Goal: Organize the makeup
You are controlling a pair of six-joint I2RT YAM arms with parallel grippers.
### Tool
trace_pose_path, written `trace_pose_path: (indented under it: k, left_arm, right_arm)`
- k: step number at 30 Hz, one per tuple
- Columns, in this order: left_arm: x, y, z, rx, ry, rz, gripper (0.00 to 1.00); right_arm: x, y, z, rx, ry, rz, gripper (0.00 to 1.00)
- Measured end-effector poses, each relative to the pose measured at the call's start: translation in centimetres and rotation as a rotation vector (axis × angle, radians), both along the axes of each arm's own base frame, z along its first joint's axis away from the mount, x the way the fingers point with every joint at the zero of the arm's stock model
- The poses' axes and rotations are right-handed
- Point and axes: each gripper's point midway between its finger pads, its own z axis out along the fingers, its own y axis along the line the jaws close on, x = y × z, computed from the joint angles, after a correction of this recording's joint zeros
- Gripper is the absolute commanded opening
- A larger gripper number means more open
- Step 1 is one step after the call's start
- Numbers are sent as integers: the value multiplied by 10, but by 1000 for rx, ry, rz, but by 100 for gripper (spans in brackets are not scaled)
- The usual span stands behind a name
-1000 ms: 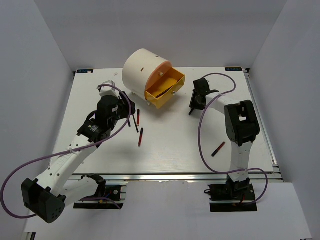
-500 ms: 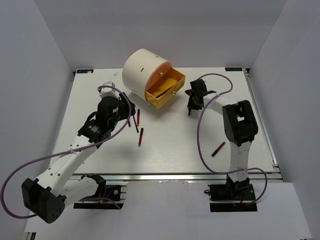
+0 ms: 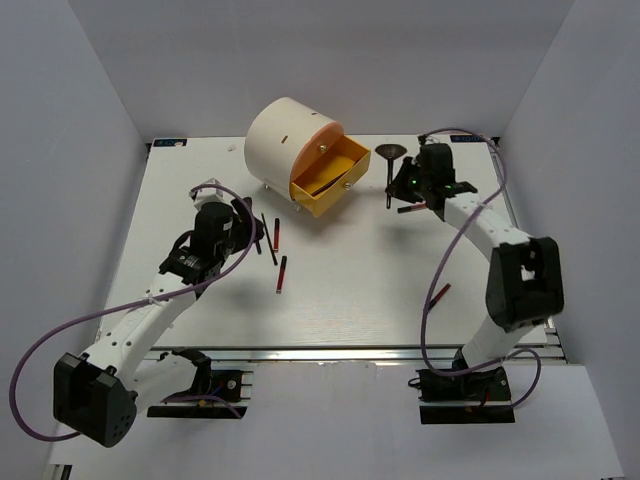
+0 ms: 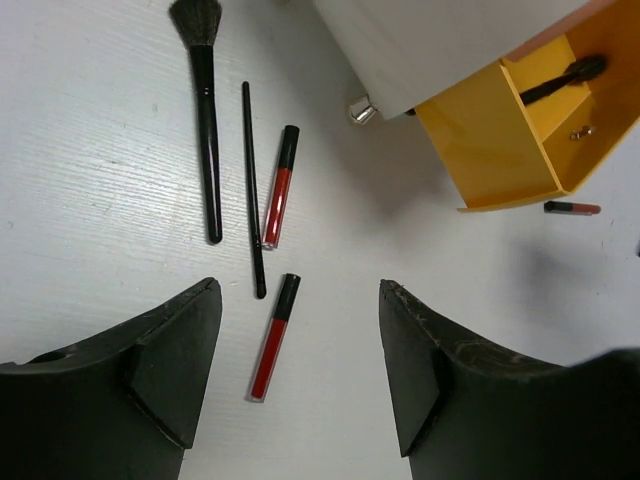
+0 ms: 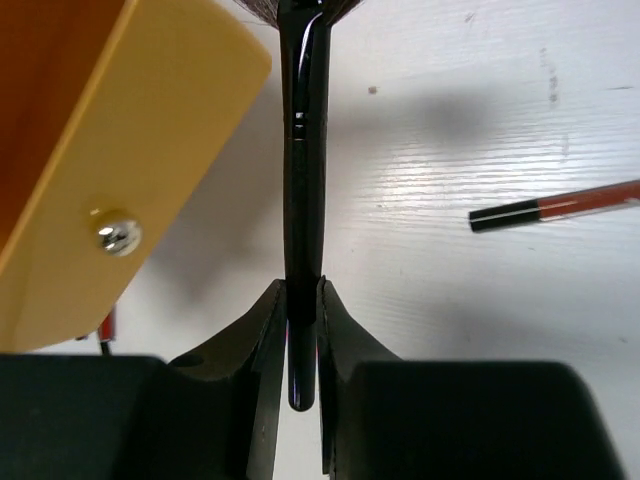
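Note:
My right gripper goes left in the top view over the open drawer (image 5: 130,150) next and releases this brush, since the drawer already holds one.
My right gripper (image 5: 302,300) is shut on the lower handle of a black brush (image 5: 302,150), held off the table just right of the open yellow drawer (image 5: 130,150). From above, this brush (image 3: 389,153) shows its fanned head at the back, with the right gripper (image 3: 398,186) beside it. My left gripper (image 4: 298,300) hangs open over a dark-red stick (image 4: 273,337). Beyond it lie a second stick (image 4: 280,187), a thin brush (image 4: 252,190) and a fluffy brush (image 4: 205,130). One brush (image 4: 560,80) lies inside the drawer. No sponges show.
The cream cylindrical box (image 3: 285,138) stands at the back centre with its yellow drawer (image 3: 330,178) pulled out. Another red stick (image 3: 438,293) lies at the right front, and one (image 5: 560,205) lies near the right gripper. White walls enclose the table.
The right gripper closed on the brush and lifted it off the table, while its arm swung out to the right. The left arm shifted only slightly.

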Motion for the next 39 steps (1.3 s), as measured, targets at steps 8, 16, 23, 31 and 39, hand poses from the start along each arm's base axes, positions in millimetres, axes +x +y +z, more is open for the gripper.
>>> trace_pose_path:
  k: [8, 16, 23, 31, 39]
  left_arm:
    - [8, 5, -11, -51, 14, 10, 74]
    - [15, -2, -23, -70, 39, -14, 74]
    - [14, -1, -21, -73, 33, -15, 74]
    - [9, 3, -3, -87, -21, -5, 74]
    - [8, 5, -6, -80, -10, 1, 74]
  right_arm:
    - [-23, -28, 77, 43, -201, 37, 0]
    - [-31, 55, 112, 223, -213, 196, 0]
    - [-28, 113, 91, 370, -46, 186, 0]
    - [-15, 135, 76, 500, 81, 90, 9]
    - [-3, 146, 82, 583, 96, 52, 27]
